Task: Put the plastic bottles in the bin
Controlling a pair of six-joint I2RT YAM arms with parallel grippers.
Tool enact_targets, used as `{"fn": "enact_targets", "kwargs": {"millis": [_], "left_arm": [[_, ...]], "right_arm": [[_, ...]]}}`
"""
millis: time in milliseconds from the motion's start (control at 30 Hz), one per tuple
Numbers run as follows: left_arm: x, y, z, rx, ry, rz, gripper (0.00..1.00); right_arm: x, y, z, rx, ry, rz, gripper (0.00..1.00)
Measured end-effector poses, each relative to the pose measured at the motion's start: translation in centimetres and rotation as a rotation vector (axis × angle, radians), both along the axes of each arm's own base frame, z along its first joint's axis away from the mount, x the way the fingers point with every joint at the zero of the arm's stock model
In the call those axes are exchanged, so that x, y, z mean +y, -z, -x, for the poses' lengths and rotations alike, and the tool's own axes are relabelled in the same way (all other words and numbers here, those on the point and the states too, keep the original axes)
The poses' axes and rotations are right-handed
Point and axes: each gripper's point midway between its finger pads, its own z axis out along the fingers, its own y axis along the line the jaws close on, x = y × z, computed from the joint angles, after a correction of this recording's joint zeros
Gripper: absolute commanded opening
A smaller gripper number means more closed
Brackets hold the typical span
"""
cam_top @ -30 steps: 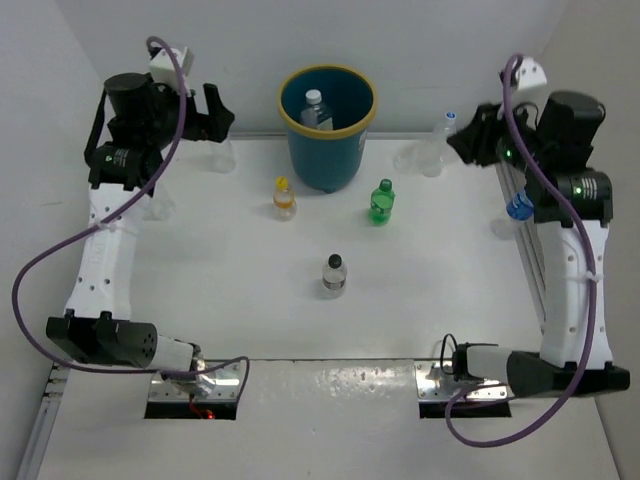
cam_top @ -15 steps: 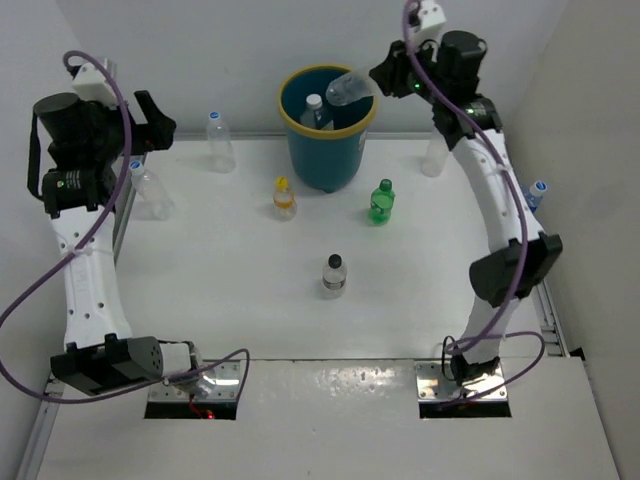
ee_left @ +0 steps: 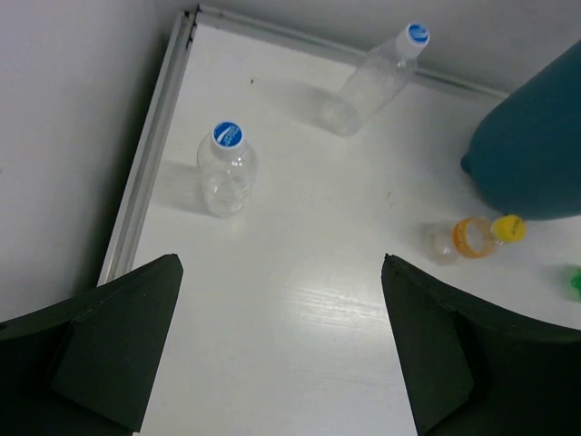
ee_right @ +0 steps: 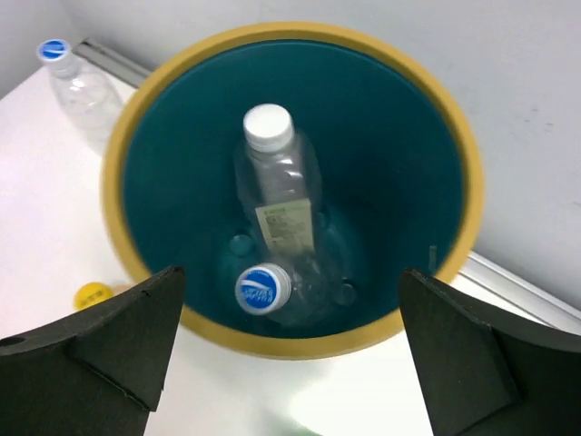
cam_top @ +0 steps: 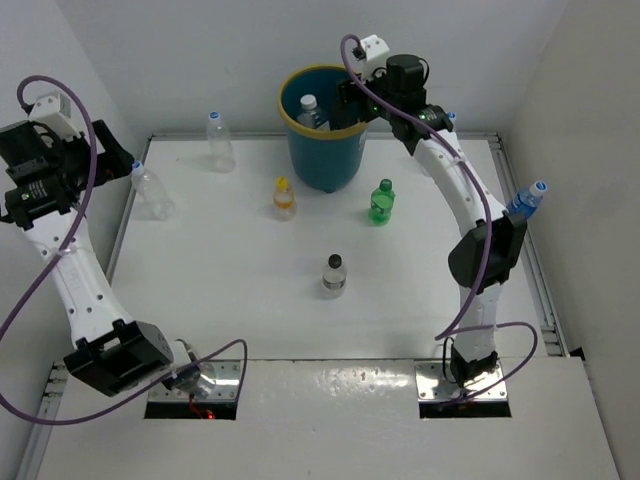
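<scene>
The blue-capped bottle by the metal bar is standing upright, so the robot's left gripper will go away from the side and down over the bottle's cap point(cam_top: 138, 168) point(ee_left: 228, 136) to close.
The teal bin point(cam_top: 322, 150) with a yellow rim point(ee_right: 290, 342) stands at the back middle. My right gripper point(ee_right: 292, 272) point(cam_top: 347, 104) hangs open right over it, with nothing between its fingers. Inside lie a white-capped clear bottle point(ee_right: 277, 182) and a blue-capped one point(ee_right: 272, 289). My left gripper point(ee_left: 281, 261) point(cam_top: 92, 160) is open and empty, high over the table's left edge. Below it stands a blue-capped bottle point(ee_left: 225, 171) point(cam_top: 150, 190), with another point(ee_left: 377, 77) point(cam_top: 218, 140) further back. An orange-banded bottle point(cam_top: 284, 198) point(ee_left: 472, 238), a green one point(cam_top: 381, 201) and a black-capped one point(cam_top: 334, 274) stand mid-table.
A blue-capped bottle point(cam_top: 524, 203) sits by the right rail, beside the right arm's elbow. Another blue cap point(cam_top: 450, 117) peeks from behind the right arm at the back. White walls close in at the back and both sides; a metal rail point(ee_left: 145, 182) runs along the left edge.
My right arm swung from the right side to above the bin with a clear bottle, then opened; the bottle now lies in the bin. The left arm drew back toward the left wall.
</scene>
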Motion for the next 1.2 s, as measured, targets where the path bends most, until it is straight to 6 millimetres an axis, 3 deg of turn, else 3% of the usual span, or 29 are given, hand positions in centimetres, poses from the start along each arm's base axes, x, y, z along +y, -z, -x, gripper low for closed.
{"fn": "enact_targets", "kwargs": {"millis": [100,267,367,500,633,833,1000,1100,1200], "left_arm": [[0.7,2.4,-0.3,0.051,0.022,0.019,1.0],[1.6,7.5,-2.4,0.121,0.075,0.041,1.0],[2.3,9.8,-4.1,0.149,0.085,0.034,1.0],[3.0,11.4,-7.1,0.142,0.089,0.002,1.0],[3.5,13.0,-9.4,0.12,0.081,-0.03,1.0],[4.0,17.2,-11.9,0.128,0.048,-0.07,1.0],[4.4,20.1,-13.4,0.153,0.021,-0.095,1.0],[4.7,21.5,-14.0,0.158,0.008,-0.108,0.92],[4.8,22.1,-14.4,0.156,-0.004,-0.11,0.66]], "right_arm": [[0.9,0.3,1.5,0.03,-0.031,-0.013,0.98],[0.5,0.0,6.8,0.105,-0.072,-0.044,0.98],[-0.7,-1.8,9.9,0.111,-0.081,-0.06,0.98],[-3.8,-3.6,13.1,0.099,-0.064,-0.076,0.98],[-7.3,-2.8,14.6,0.136,-0.008,-0.076,0.98],[-10.9,0.9,15.5,0.254,0.06,-0.043,0.99],[-13.4,1.2,15.8,0.295,0.111,-0.041,0.99],[-15.3,0.9,16.0,0.301,0.159,-0.054,0.99],[-16.9,-0.1,16.8,0.288,0.202,-0.062,0.99]]}}
